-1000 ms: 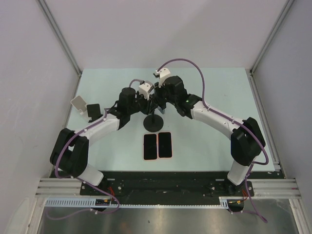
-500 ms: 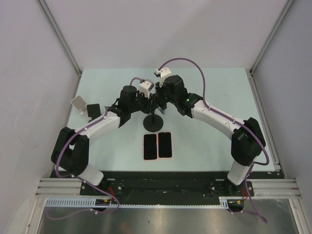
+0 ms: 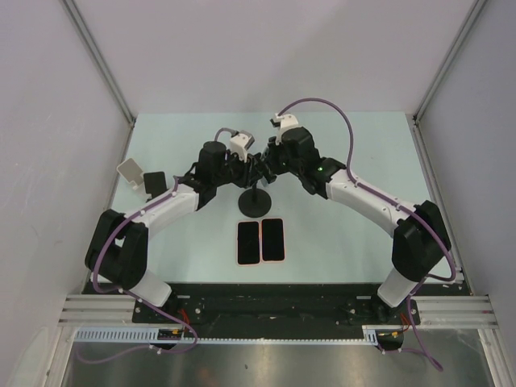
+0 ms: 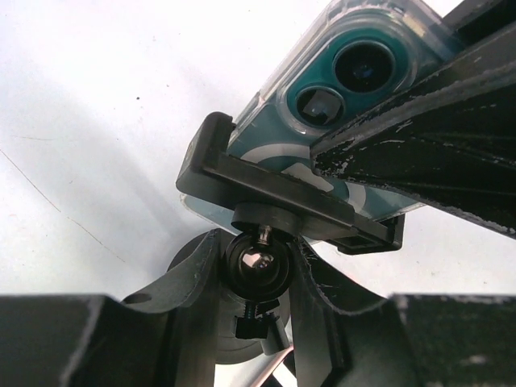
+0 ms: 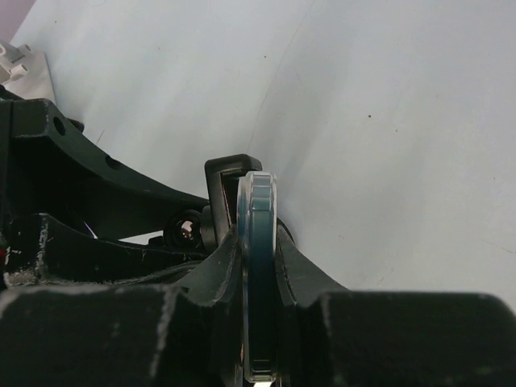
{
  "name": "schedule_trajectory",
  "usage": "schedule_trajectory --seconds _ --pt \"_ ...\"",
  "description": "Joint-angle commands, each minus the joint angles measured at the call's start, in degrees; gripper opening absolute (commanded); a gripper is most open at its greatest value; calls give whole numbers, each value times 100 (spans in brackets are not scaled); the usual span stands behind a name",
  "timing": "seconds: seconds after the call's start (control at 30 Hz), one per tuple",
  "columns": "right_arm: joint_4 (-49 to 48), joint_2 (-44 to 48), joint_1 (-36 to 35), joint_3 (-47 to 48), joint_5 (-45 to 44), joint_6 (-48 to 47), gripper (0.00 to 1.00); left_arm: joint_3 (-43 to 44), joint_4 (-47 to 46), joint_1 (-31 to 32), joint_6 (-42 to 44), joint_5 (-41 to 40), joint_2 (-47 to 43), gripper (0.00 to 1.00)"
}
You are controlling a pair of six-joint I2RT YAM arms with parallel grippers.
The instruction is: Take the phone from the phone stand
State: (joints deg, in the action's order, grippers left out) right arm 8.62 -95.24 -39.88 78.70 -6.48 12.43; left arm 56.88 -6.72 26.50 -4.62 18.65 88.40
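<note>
The tabletop by the white stand is bare. My left gripper needs to carry the phone stand there, toward the left in the top view, and release it clear of the gripped phone.
A teal phone in a clear case (image 4: pixel 347 72) is out of the black clamp (image 4: pixel 266 189) of the phone stand, right next to it. My left gripper (image 4: pixel 256 270) is shut on the stand's ball joint (image 4: pixel 256 260) just under the clamp. My right gripper (image 5: pixel 258 270) is shut on the phone (image 5: pixel 258 210), seen edge-on between its fingers, with the clamp (image 5: pixel 224 173) just behind. One right finger (image 4: pixel 427 137) crosses the phone's back. In the top view both grippers, left (image 3: pixel 248 172) and right (image 3: pixel 271 172), meet above the stand's round base (image 3: pixel 255 206); the phone is hidden there.
Two dark phones (image 3: pixel 248 242) (image 3: pixel 273 239) lie flat side by side in front of the stand's base. A white stand (image 3: pixel 131 172) with a black object (image 3: pixel 154 182) sits at the table's left edge. Grey walls enclose the table.
My right arm has swung to the right, its wrist shifting slightly right above the stand. My left arm has barely moved.
</note>
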Motion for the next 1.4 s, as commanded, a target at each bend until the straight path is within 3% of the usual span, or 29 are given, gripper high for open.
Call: schedule_trajectory --seconds 0.0,0.4,0.67,0.9,1.13,1.37 --pt "720 480 200 -65 -538 242 0 -2 -31 -576 -206 -1523 90 0" --pt "219 278 402 128 -363 639 0 -186 -400 -295 145 -1128 28 0" --pt "-598 15 138 295 -345 507 0 -248 -453 83 813 -750 -104 0" --pt "-1424 -223 112 287 -372 357 0 -195 -444 136 867 -328 -68 0" --pt "-2653 -416 252 287 -213 287 0 -169 -444 153 884 -318 19 0" --pt "-3025 -372 516 278 -143 129 0 -178 -444 153 937 -467 46 0"
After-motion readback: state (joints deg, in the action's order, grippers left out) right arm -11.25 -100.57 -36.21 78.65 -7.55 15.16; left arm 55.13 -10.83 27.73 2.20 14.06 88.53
